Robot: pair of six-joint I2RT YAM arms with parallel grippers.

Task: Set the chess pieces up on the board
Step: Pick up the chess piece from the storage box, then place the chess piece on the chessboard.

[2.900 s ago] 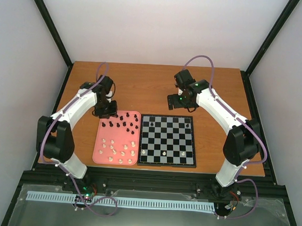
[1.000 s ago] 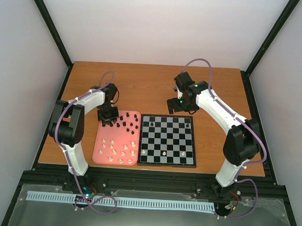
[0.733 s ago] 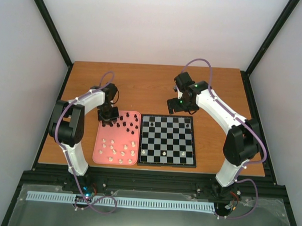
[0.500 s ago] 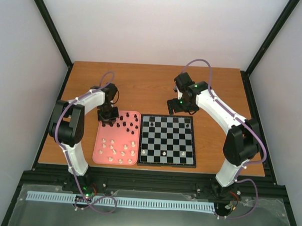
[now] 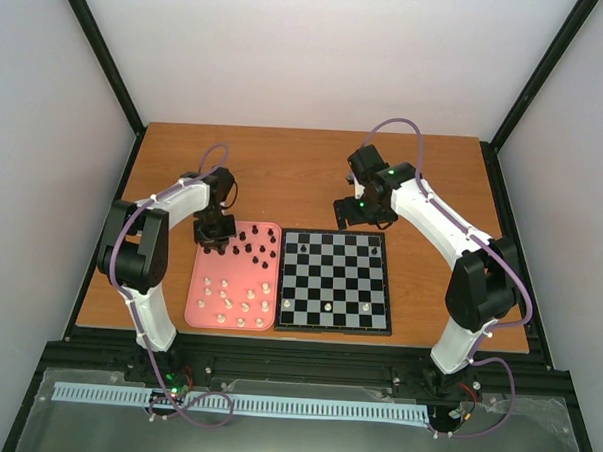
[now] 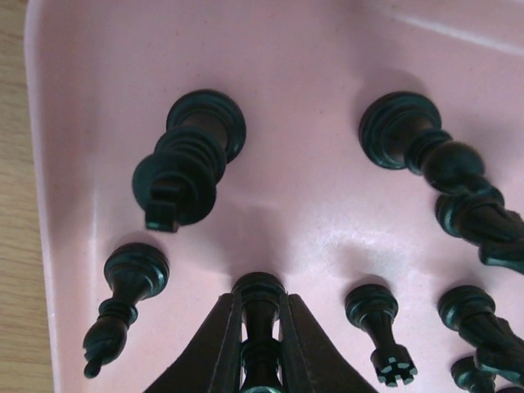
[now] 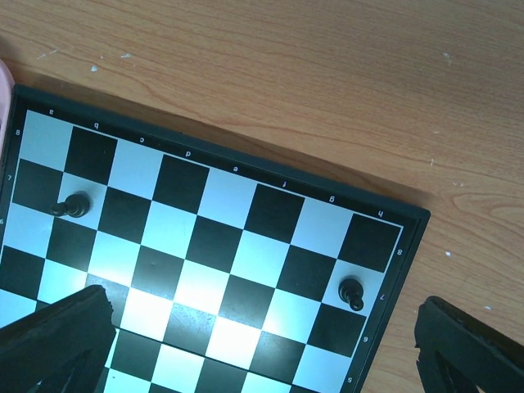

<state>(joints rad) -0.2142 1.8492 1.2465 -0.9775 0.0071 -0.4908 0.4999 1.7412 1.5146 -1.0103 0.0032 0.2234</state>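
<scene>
My left gripper must lift, cross right in the top view to the board's empty far d square (image 5: 327, 237), then lower and release the black chess piece.
In the left wrist view my left gripper (image 6: 260, 301) is shut on the stem of a black chess piece (image 6: 259, 286) that stands on the pink tray (image 6: 311, 74). Other black pieces stand around it: a large one (image 6: 192, 155) ahead, a rook (image 6: 378, 319) to the right. From above, the left gripper (image 5: 217, 244) is at the tray's far left corner. The board (image 5: 349, 278) carries two black pawns (image 7: 74, 206) (image 7: 352, 292) on its far side and three white pieces near its front edge. My right gripper (image 7: 258, 360) hangs open above the board's far edge, holding nothing.
Cream-white pieces (image 5: 240, 301) fill the near half of the tray (image 5: 195, 316), black ones (image 5: 256, 246) the far half. The tray lies against the board's left side. Bare wooden table (image 5: 304, 176) stretches behind both.
Since the oldest frame the left arm has folded and lowered its gripper into the tray's far left corner. The right gripper shifted slightly. Over the last second neither arm visibly moves.
</scene>
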